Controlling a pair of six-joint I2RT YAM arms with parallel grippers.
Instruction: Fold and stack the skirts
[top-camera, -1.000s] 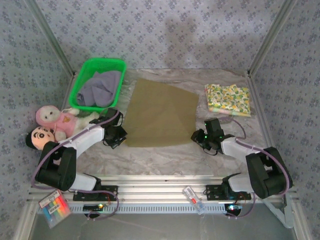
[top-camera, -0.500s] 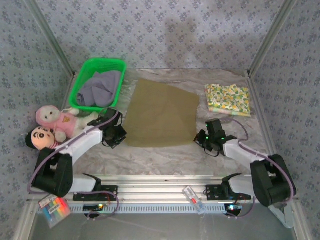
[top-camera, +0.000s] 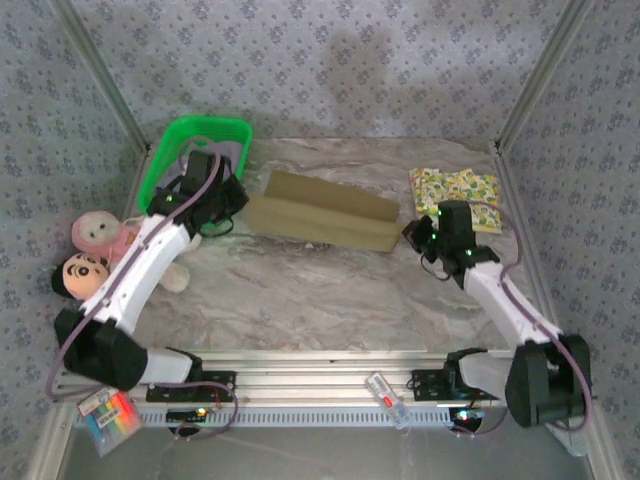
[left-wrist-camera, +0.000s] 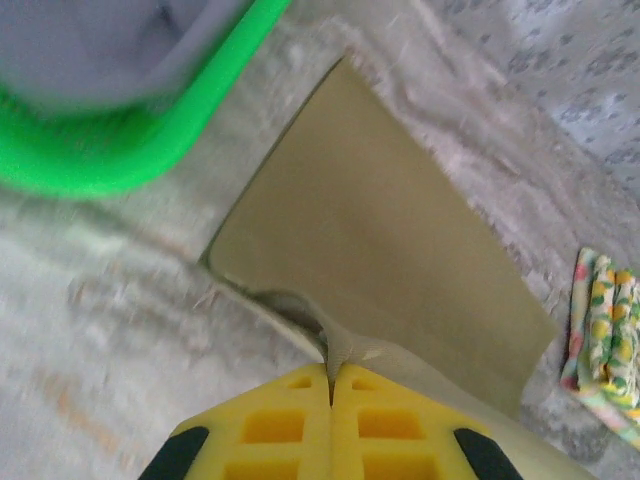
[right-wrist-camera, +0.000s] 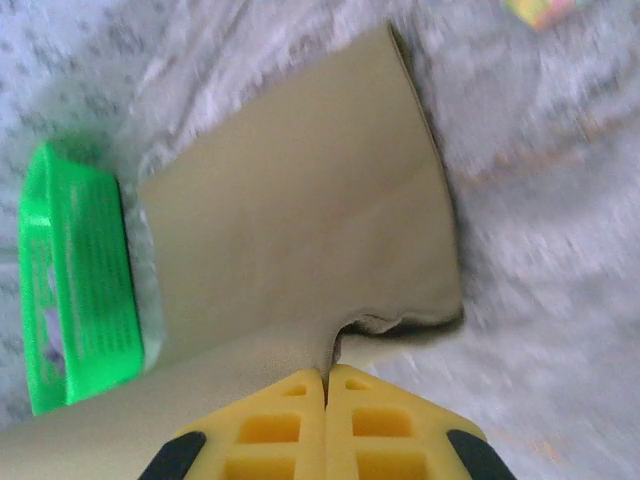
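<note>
My right gripper will next move outward and down to the olive-khaki skirt's far corner by the floral skirt and release, since the olive-khaki skirt's far part is still uncovered.
The olive-khaki skirt (top-camera: 320, 212) lies mid-table, its near edge raised and carried toward the back so the cloth doubles over. My left gripper (top-camera: 232, 205) is shut on its left corner; in the left wrist view, cloth (left-wrist-camera: 380, 250) is pinched at the gripper (left-wrist-camera: 330, 372). My right gripper (top-camera: 412, 232) is shut on the right corner, and in the right wrist view the skirt (right-wrist-camera: 300, 220) bunches at the gripper (right-wrist-camera: 327, 375). A folded yellow-green floral skirt (top-camera: 455, 192) rests at the back right. A lavender-grey skirt (left-wrist-camera: 100, 40) lies in the basket.
The green plastic basket (top-camera: 165, 165) stands at the back left, right beside my left arm. Two plush dolls (top-camera: 90, 250) lie at the left edge. Patterned walls close in the back and sides. Bare marbled table (top-camera: 320, 300) stretches in front of the skirt.
The right gripper closed on the skirt's near right corner. Both grippers then rose and moved toward the back, pulling the near edge over the flat skirt.
</note>
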